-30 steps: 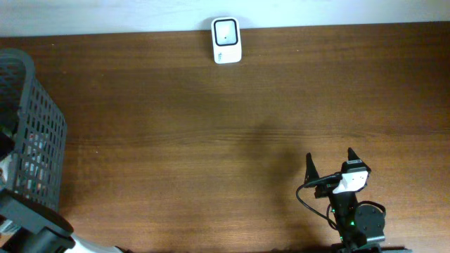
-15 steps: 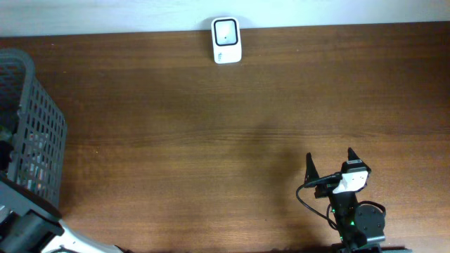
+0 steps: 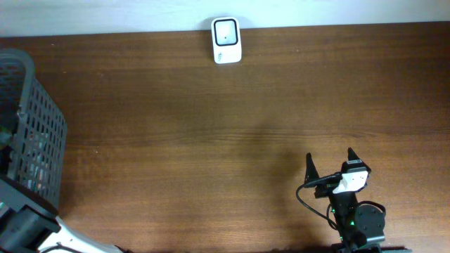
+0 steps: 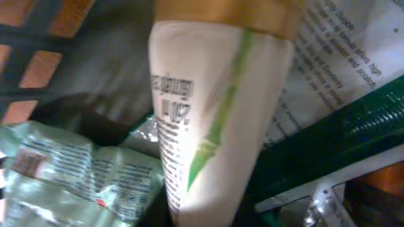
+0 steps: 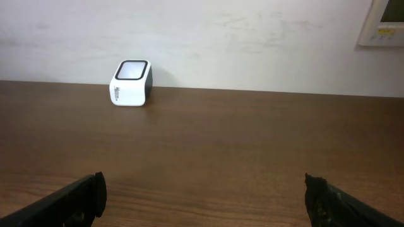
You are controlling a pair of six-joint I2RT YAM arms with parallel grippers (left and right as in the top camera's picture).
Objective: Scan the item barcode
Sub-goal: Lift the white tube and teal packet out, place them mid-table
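The part of the tabletop in front of the scanner is bare, so my left gripper will lift the tube up from the basket, move it across, then lower it onto that part and let go of it.
A white tube with a green bamboo stripe, small black print and a gold cap fills the left wrist view, inside the dark mesh basket. Its flat end runs down between the dark jaws of my left gripper, which is shut on it. From overhead that gripper is hidden at the basket's left edge. The white barcode scanner with a dark window stands at the table's far edge, also seen as the scanner by the wall. My right gripper rests open and empty at the front right, fingertips wide apart.
In the basket beside the tube lie a clear green-printed packet, a white printed sheet and a dark green item. The left arm's base link shows at the bottom left. Brown tabletop spans between basket and scanner.
The left arm's visible link has shifted left and toward the back at the basket's corner. The right arm and the scanner have not moved.
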